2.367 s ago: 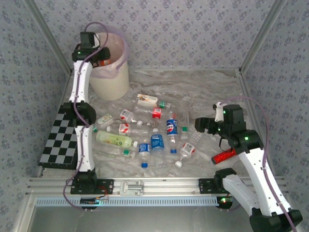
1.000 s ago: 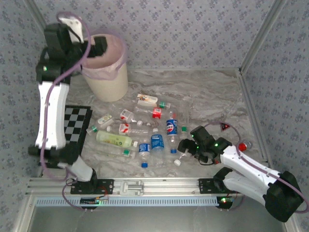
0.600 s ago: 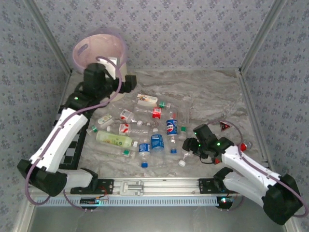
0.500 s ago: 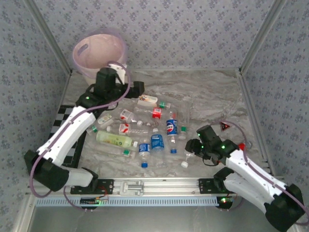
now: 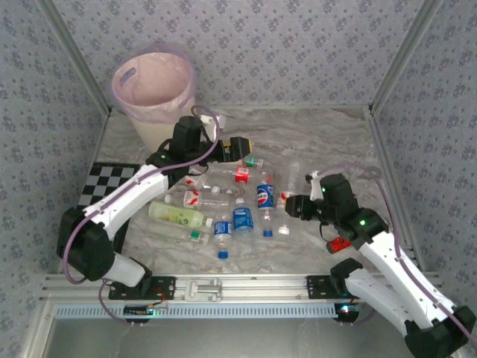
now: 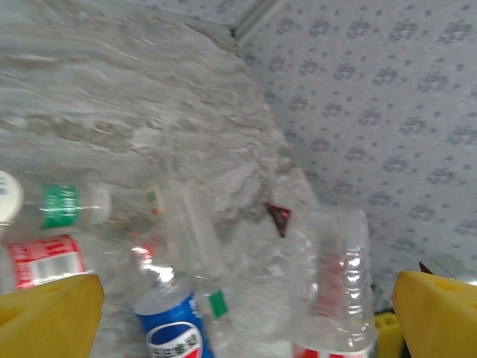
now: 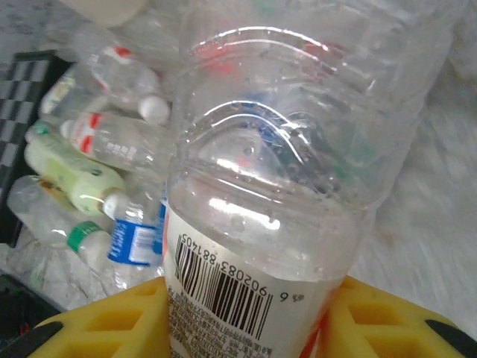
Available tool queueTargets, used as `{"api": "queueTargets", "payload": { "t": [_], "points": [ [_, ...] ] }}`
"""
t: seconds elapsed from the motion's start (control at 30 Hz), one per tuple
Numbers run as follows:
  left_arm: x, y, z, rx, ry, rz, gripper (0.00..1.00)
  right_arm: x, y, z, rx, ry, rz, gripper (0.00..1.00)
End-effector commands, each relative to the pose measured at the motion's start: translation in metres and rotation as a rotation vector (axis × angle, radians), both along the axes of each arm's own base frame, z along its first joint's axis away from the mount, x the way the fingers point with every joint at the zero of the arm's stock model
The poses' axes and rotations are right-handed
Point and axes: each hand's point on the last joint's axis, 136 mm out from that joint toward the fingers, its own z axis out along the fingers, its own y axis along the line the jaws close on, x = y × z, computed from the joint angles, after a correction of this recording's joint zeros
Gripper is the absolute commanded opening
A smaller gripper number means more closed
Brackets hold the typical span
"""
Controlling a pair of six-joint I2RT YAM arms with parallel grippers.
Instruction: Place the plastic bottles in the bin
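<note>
The right gripper holds the label, so the left gripper should next stay open near where it hovers and ease slightly outward to take the clear bottle's bare far end (image 5: 291, 168) (image 6: 333, 235).
Several plastic bottles (image 5: 223, 201) lie in a heap mid-table, among them a pale green one (image 5: 176, 215) and a blue-labelled one (image 5: 264, 194). The bin (image 5: 160, 123), cream with a pink liner, stands at the back left. My left gripper (image 5: 237, 148) hovers open over the heap's far edge. In its wrist view the yellow fingertips (image 6: 45, 313) stand wide apart above a blue-labelled bottle (image 6: 173, 328). My right gripper (image 5: 289, 207) is shut on a clear bottle (image 5: 285, 222) at the heap's right side. Its yellow fingers (image 7: 104, 321) press the barcode label of that bottle (image 7: 268, 194).
A black-and-white checkered mat (image 5: 104, 183) lies at the left edge. A red cylinder (image 5: 341, 244) sits by the right arm's base. Patterned walls close off the sides and back, and a metal rail (image 5: 223, 283) runs along the front.
My left arm has swung from the bin down over the bottle heap, still open. My right gripper has closed on the clear bottle and lifted it up and back.
</note>
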Motion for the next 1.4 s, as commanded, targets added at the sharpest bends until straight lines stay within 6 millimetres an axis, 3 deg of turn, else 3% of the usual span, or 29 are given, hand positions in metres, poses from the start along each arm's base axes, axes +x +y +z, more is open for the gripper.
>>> {"api": "queueTargets", "payload": {
  "t": [0.0,0.23,0.4,0.63,0.73,0.83,0.93,1.1,1.23,1.37],
  "points": [
    [-0.010,-0.014,0.035,-0.192,-0.011,-0.069,0.99,0.022,0.033,0.044,0.015,-0.232,0.191,0.37],
    [-0.010,-0.028,0.013,-0.188,0.023,-0.054,0.99,0.040,0.069,0.045,-0.005,-0.257,0.301,0.38],
    [-0.007,-0.036,-0.004,-0.170,0.055,-0.049,0.97,0.037,0.084,0.044,-0.008,-0.247,0.347,0.38],
    [0.001,-0.042,-0.016,-0.173,0.076,-0.044,0.72,0.035,0.085,0.036,-0.025,-0.223,0.352,0.37],
    [0.002,-0.042,-0.017,-0.167,0.074,-0.036,0.67,0.036,0.085,0.036,-0.029,-0.219,0.348,0.39],
    [0.005,-0.040,-0.018,-0.141,0.071,-0.026,0.63,0.036,0.085,0.035,-0.038,-0.208,0.352,0.51],
    [0.008,-0.038,-0.018,-0.124,0.065,-0.013,0.56,0.036,0.082,0.030,-0.062,-0.196,0.349,0.75],
    [0.021,-0.023,-0.002,-0.111,0.041,0.026,0.52,0.041,0.061,0.033,-0.071,-0.209,0.238,1.00],
    [0.039,0.005,0.029,-0.066,-0.036,0.090,0.50,0.045,0.033,0.033,-0.077,-0.201,0.120,1.00],
    [0.057,0.037,0.082,-0.057,-0.165,0.164,0.39,0.046,0.009,0.020,-0.078,-0.160,0.005,1.00]
  ]
}}
